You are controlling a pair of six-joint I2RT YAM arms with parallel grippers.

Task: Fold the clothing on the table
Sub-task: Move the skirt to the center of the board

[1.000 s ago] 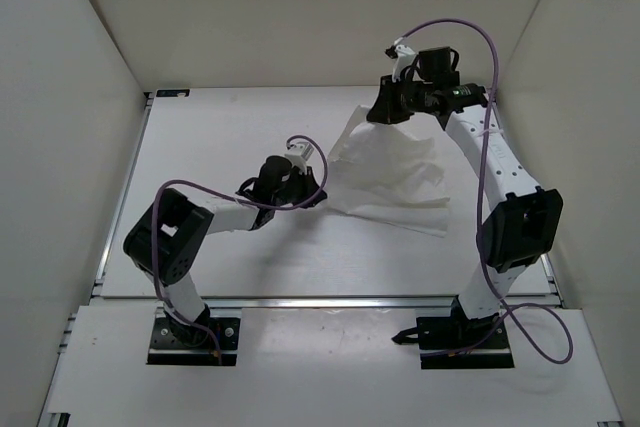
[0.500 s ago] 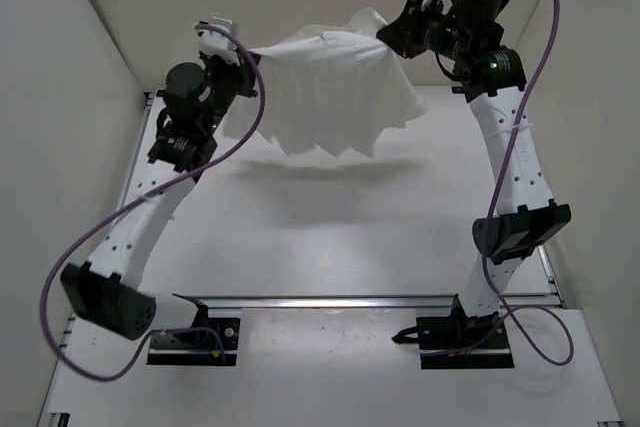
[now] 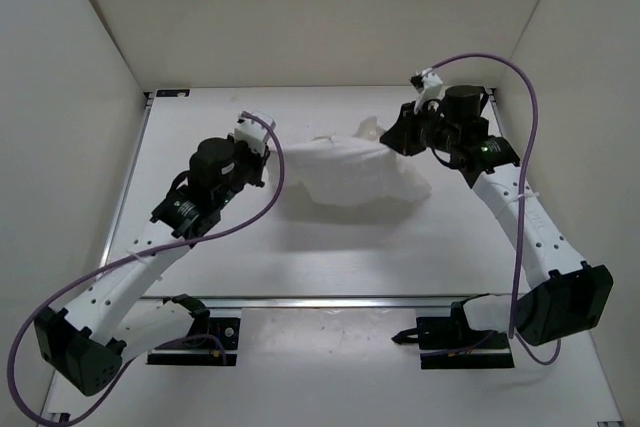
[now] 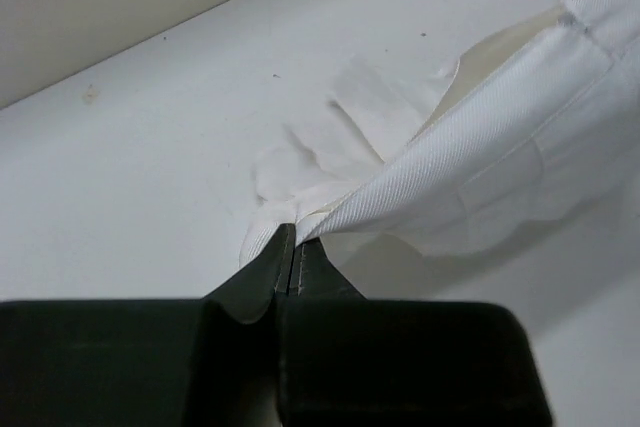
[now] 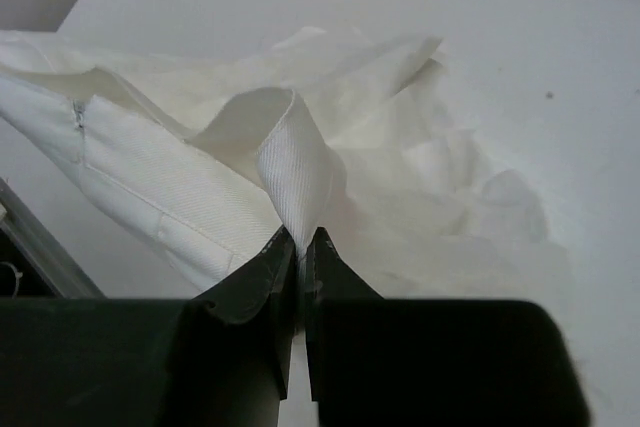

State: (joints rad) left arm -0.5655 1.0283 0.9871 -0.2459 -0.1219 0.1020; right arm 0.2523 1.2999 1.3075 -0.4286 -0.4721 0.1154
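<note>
The skirt's lower part sags bunched below its waistband point(image 4: 470, 152), so my left gripper will next swing up and outward, then release the skirt above the table so that it lands spread out over the middle and near part.
The clothing point(image 3: 350, 172), a white pleated skirt, hangs stretched between my two grippers over the middle of the table point(image 3: 300, 257). Its lower part sags toward the surface. My left gripper point(image 3: 268, 152) is shut on the skirt's left end; in the left wrist view the twill waistband point(image 4: 470, 152) runs out of the pinched jaws of that gripper point(image 4: 295, 237). My right gripper point(image 3: 392, 132) is shut on the right end, and the right wrist view shows a fold of waistband point(image 5: 300, 172) clamped between its jaws point(image 5: 302, 237), with a zipper point(image 5: 78, 119) at the left.
White walls enclose the table on three sides. Metal edge rails point(image 3: 350, 301) run along the table's near side and the left rail point(image 3: 122, 197) along its left side. Both arm bases point(image 3: 195, 337) point(image 3: 465, 337) sit at the near edge, with purple cables looping off the arms.
Both grippers came down from high at the back, holding the skirt spread between them. The skirt now hangs lower and more bunched, nearer the table.
</note>
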